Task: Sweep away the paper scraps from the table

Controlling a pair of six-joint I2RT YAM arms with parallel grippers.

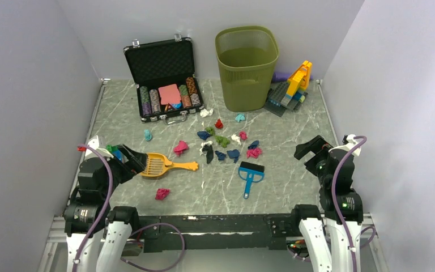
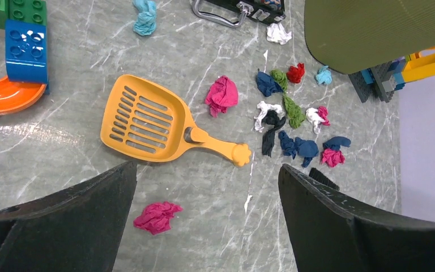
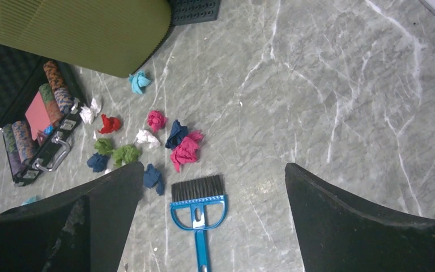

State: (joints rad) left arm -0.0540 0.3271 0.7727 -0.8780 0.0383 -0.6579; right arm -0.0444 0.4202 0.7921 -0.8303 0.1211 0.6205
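I will next move my right gripper across and down astride the blue hand brush's handle (image 1: pixel 248 186) (image 3: pixel 201 245). The brush's handle is below my right gripper and to its left in the top view.
Several paper scraps (image 1: pixel 226 144) in navy, green, pink, red and white lie clustered mid-table (image 1: pixel 294 130). Single pink wads lie near the front (image 1: pixel 162 194) and by the scoop (image 1: pixel 180 148); a teal one (image 1: pixel 148 135) lies further left. An orange slotted scoop (image 1: pixel 158 165) lies flat just right of my left gripper (image 1: pixel 129 158), which is open and empty. In the left wrist view the scoop (image 2: pixel 147 122) and a pink wad (image 2: pixel 156 217) lie ahead. A blue hand brush (image 1: pixel 251 173) lies left of my open, empty right gripper (image 1: pixel 311 148); it also shows in the right wrist view (image 3: pixel 198 207).
An open black case of poker chips (image 1: pixel 164 79) stands at the back left, a green mesh bin (image 1: pixel 246 68) at the back middle, a toy brick build (image 1: pixel 291 88) at the back right. More toy bricks (image 2: pixel 25 51) sit by the left gripper.
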